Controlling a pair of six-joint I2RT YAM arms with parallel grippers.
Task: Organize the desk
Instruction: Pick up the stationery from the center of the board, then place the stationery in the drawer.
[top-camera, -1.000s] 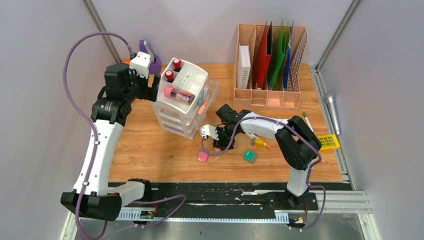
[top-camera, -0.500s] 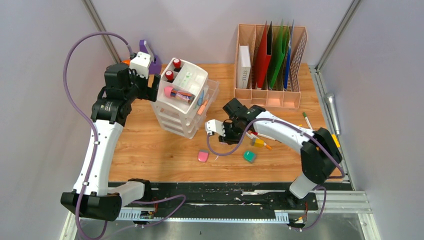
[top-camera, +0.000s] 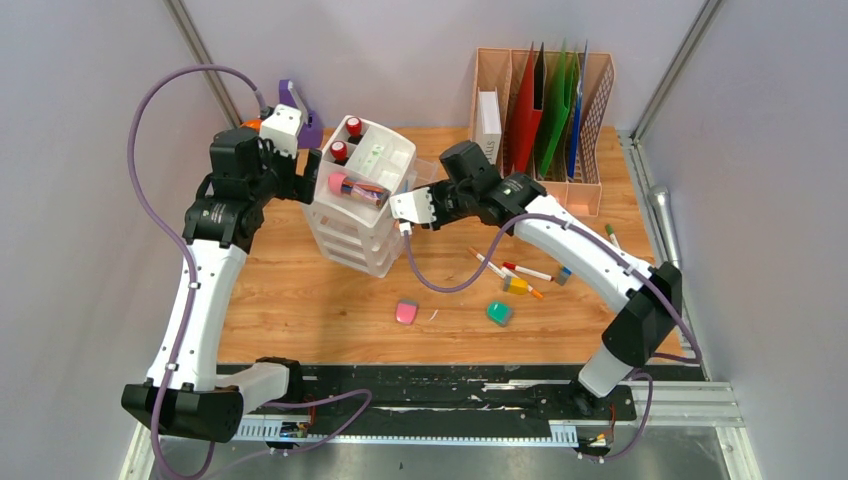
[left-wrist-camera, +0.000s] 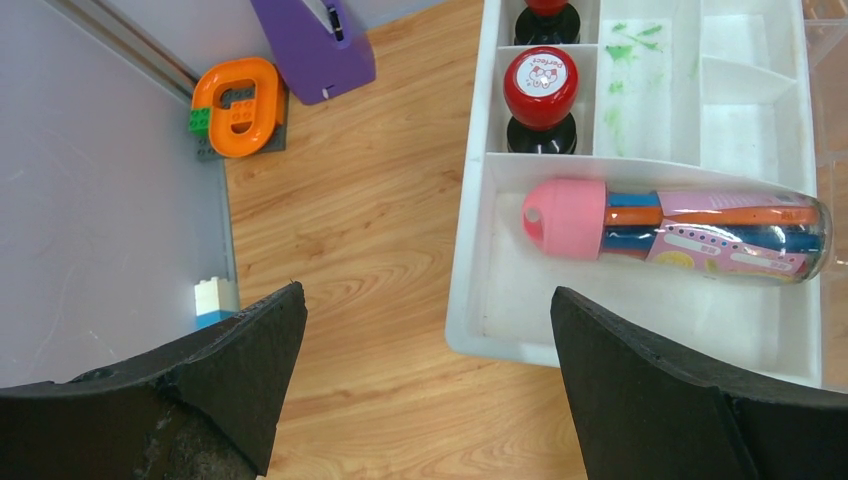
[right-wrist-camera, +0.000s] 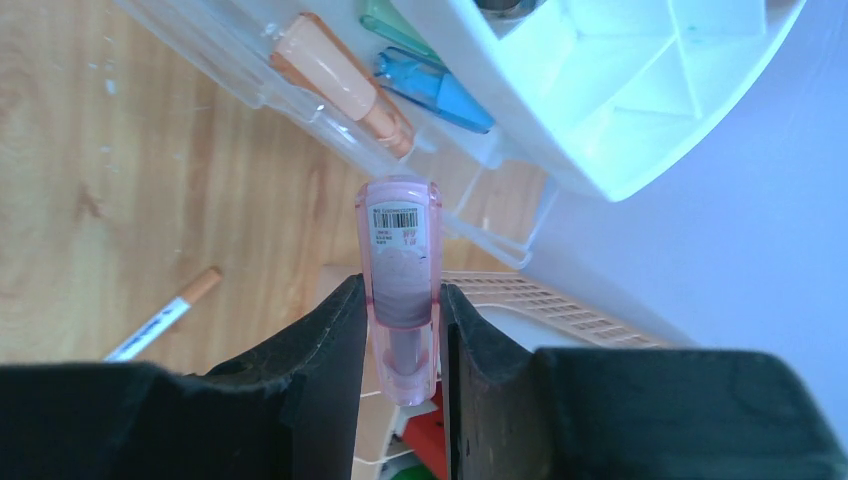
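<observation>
The clear drawer's empty end has room beside the orange pen (right-wrist-camera: 340, 85), so I need to move the pink tube over it with my right gripper, toward the white drawer unit (top-camera: 365, 225).
The desk (top-camera: 290, 290) is light wood planks. My right gripper (top-camera: 437, 197) is shut on a pink translucent tube with a barcode label (right-wrist-camera: 400, 270) and holds it above the desk, next to the right side of the white drawer unit (top-camera: 365, 225). In the right wrist view the gripper (right-wrist-camera: 402, 300) is over the unit's open clear drawer (right-wrist-camera: 250, 75), which holds an orange pen (right-wrist-camera: 340, 85). My left gripper (top-camera: 306, 178) is open and empty at the left edge of the unit's top tray (left-wrist-camera: 470, 310); in the left wrist view the gripper (left-wrist-camera: 430, 330) straddles that edge.
The top tray holds red stamps (left-wrist-camera: 540, 80) and a pink-capped tube of pens (left-wrist-camera: 680, 225). Loose pens (top-camera: 520, 270), a pink eraser (top-camera: 406, 312) and a green block (top-camera: 499, 313) lie on the desk. A file holder (top-camera: 540, 130) stands at the back. A purple dispenser (top-camera: 300, 115) stands back left.
My right arm has risen from the desk near the pink eraser and swung back and left to the drawer unit, carrying the pink tube. The left arm has not moved.
</observation>
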